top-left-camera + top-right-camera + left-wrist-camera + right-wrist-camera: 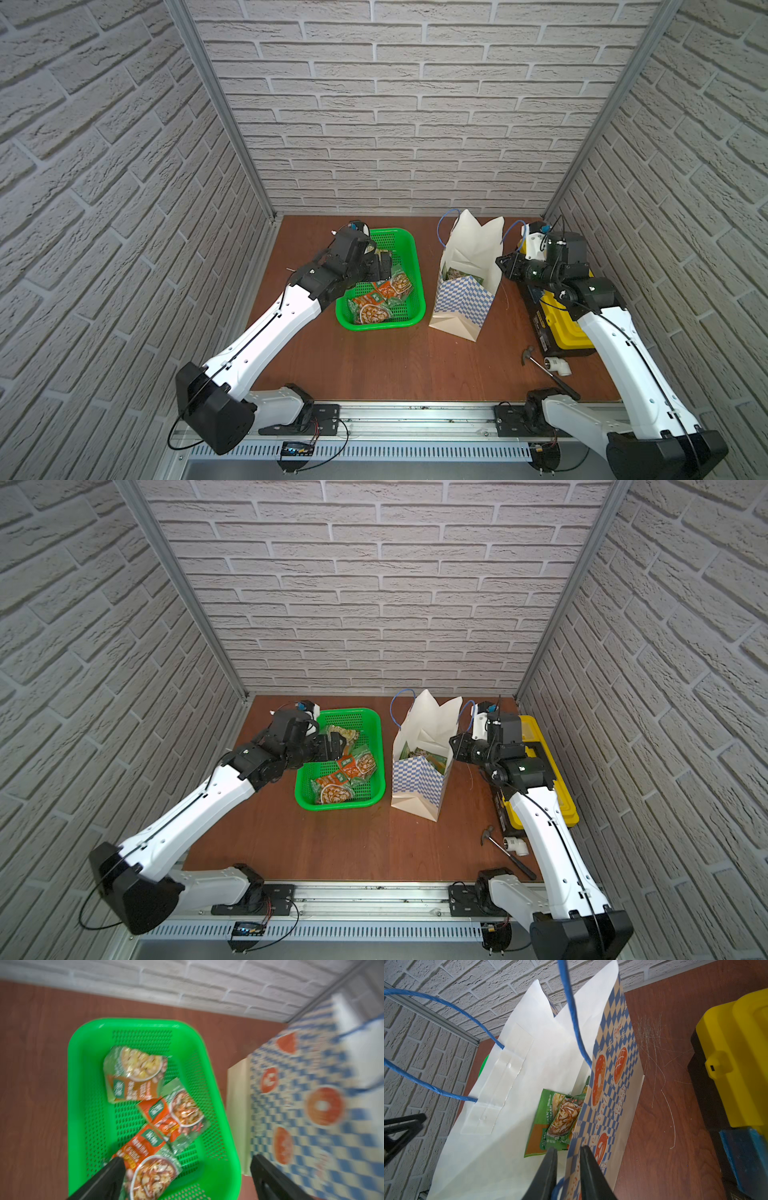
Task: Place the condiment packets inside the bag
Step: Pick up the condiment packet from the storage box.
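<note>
The far packet is lying uncovered in the basket [83, 1084], so the open left gripper should next move down and outward onto the far packet's edge [159, 1090] beside the middle packet and close there.
Three condiment packets [135, 1074] [178, 1113] [149, 1163], green and orange-brown, lie in the green basket [83, 1084]. My left gripper [187, 1158] hovers high above them, open and empty. In both top views it hangs over the basket's left half [384, 266] [336, 746]. The white bag [469, 257] [424, 729] with its blue checkered band stands upright to the right of the basket. Two packets [558, 1118] show inside it. My right gripper [569, 1148] [503, 264] is shut on the bag's checkered right wall [610, 1076] near the rim, holding the mouth open.
A yellow-and-black toolbox [565, 328] sits along the right wall under my right arm. A hammer [548, 372] and a white pipe fitting [557, 365] lie in front of it. Brick walls close in the back and both sides.
</note>
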